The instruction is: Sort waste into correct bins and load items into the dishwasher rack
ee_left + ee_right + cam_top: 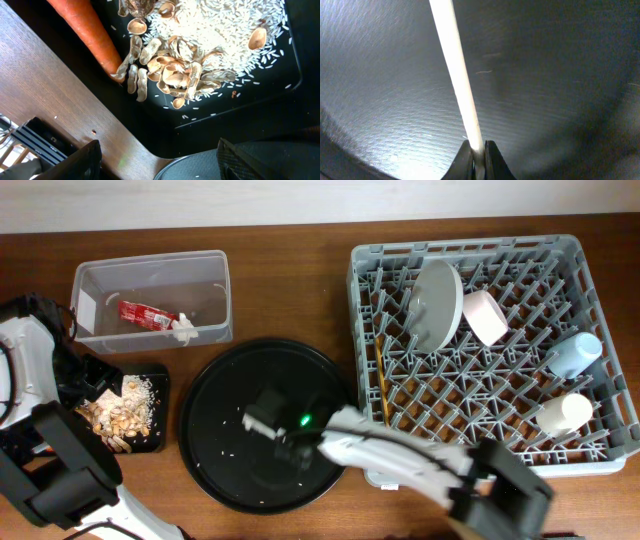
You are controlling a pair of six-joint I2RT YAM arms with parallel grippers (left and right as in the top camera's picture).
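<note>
I will next lift the fork with my right gripper. Then I will carry it past the rack's edge, beside the wooden stick (pixel 381 385).
My right gripper (pixel 285 436) (pixel 478 150) is over the large round black tray (pixel 225 385), shut on the thin handle of the white plastic fork (pixel 455 65); its pale head (pixel 258 418) is held up off the tray. My left gripper (pixel 170 167) stands open above the corner of the flat black tray (pixel 152 444), which holds an orange carrot (pixel 85 27), brownish shells (pixel 170 70) and pale grains (pixel 215 25). The clear tub (pixel 150 280) holds the red wrapper (pixel 145 314) and white paper (pixel 185 328). In the grey rack (pixel 600 450) stand the plate (pixel 437 305), bowl (pixel 485 317), blue cup (pixel 575 353), white cup (pixel 565 412) and wooden stick (pixel 381 385).
A few pale grains are scattered on the round tray's floor (pixel 215 455). The rim of the round tray (pixel 200 165) lies right beside the flat black tray. Bare brown table (pixel 290 280) shows between tub and rack.
</note>
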